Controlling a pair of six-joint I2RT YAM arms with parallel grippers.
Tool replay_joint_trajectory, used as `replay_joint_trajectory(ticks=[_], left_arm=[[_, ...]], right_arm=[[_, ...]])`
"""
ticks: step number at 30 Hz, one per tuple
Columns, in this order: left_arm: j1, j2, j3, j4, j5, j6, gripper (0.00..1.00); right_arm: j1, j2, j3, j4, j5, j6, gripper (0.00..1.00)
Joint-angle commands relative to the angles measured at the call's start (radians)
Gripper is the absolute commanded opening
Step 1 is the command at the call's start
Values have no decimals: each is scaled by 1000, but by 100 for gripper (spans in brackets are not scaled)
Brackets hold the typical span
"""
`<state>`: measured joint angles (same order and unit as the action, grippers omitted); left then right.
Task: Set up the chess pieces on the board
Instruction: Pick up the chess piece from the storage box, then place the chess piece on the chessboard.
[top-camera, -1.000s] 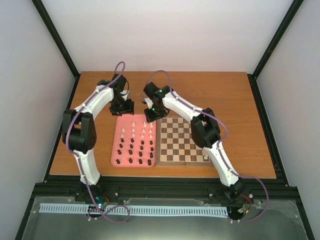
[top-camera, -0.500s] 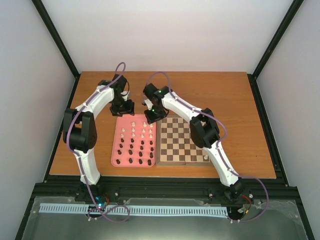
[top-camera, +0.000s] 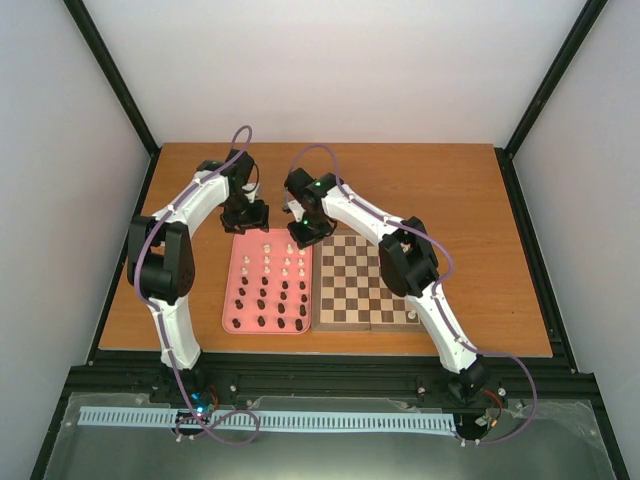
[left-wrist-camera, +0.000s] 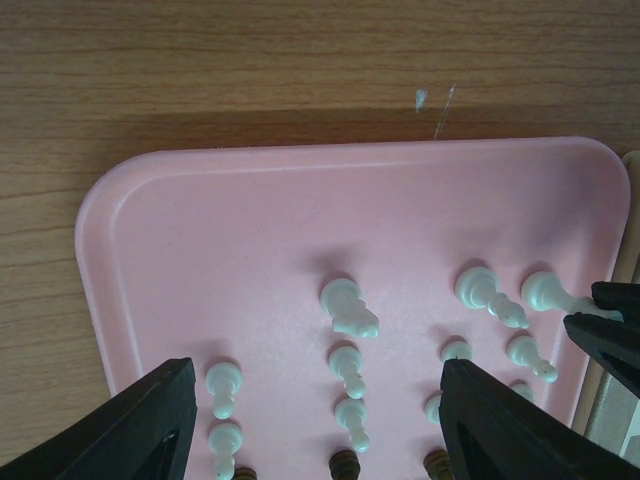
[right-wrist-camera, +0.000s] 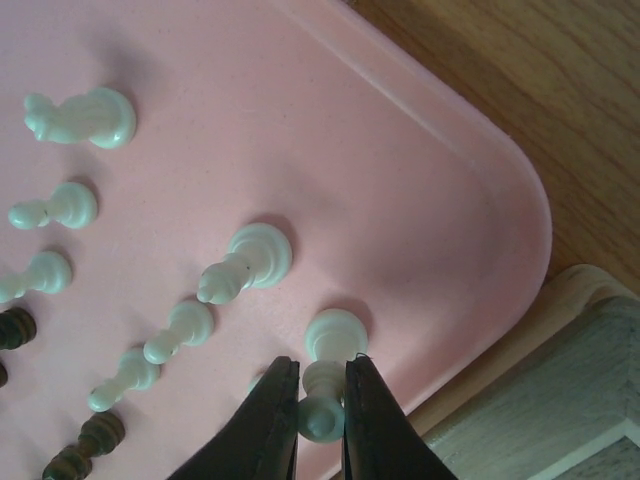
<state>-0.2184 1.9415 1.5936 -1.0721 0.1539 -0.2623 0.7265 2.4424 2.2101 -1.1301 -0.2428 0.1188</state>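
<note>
A white piece already stands on the column farthest from the tray, so I will next lift my right gripper across the board (top-camera: 345, 324), lower its piece onto that column and let it go.
The board (top-camera: 345, 324) lies right of a pink tray (top-camera: 232, 300) that holds rows of white and dark chess pieces (top-camera: 270, 285). One white piece (top-camera: 412, 316) stands on the board's near right corner. My right gripper (top-camera: 298, 240) hangs over the tray's far right corner. In the right wrist view this right gripper (right-wrist-camera: 320, 375) is shut on an upright white piece (right-wrist-camera: 334, 338), its fingers (right-wrist-camera: 268, 425) pinching the stem while the base rests on the tray. My left gripper (left-wrist-camera: 318, 375) is open above the tray's far rows of white pieces (left-wrist-camera: 345, 305), touching none.
The board's pale wooden edge (right-wrist-camera: 570, 400) lies just beside the tray corner by the held piece. Other white pieces (right-wrist-camera: 250, 262) stand close to the right fingers. Brown tabletop (top-camera: 450, 190) stretches behind and right of the board. The right gripper's fingers (left-wrist-camera: 610, 335) show at the left wrist view's right edge.
My right gripper's jaws have closed onto the white piece at the tray's far right corner. The left arm has stayed put.
</note>
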Motion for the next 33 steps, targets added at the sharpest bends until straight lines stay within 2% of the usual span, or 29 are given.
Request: replay_joint_trajectory(ticks=[1, 9, 15, 23, 33], left_arm=[[11, 8, 23, -3, 1, -6, 75], [11, 17, 38, -12, -7, -5, 75], [11, 28, 55, -19, -11, -3, 75], [11, 36, 58, -20, -10, -3, 75], [11, 39, 58, -20, 5, -6, 75]], right_arm=[[10, -15, 13, -8, 34, -8, 3], [-9, -203, -46, 2, 183, 20, 3], [-82, -457, -283, -30, 225, 58, 3], [-216, -788, -717, -72, 221, 120, 3], [-276, -964, -988, -67, 194, 210, 3]])
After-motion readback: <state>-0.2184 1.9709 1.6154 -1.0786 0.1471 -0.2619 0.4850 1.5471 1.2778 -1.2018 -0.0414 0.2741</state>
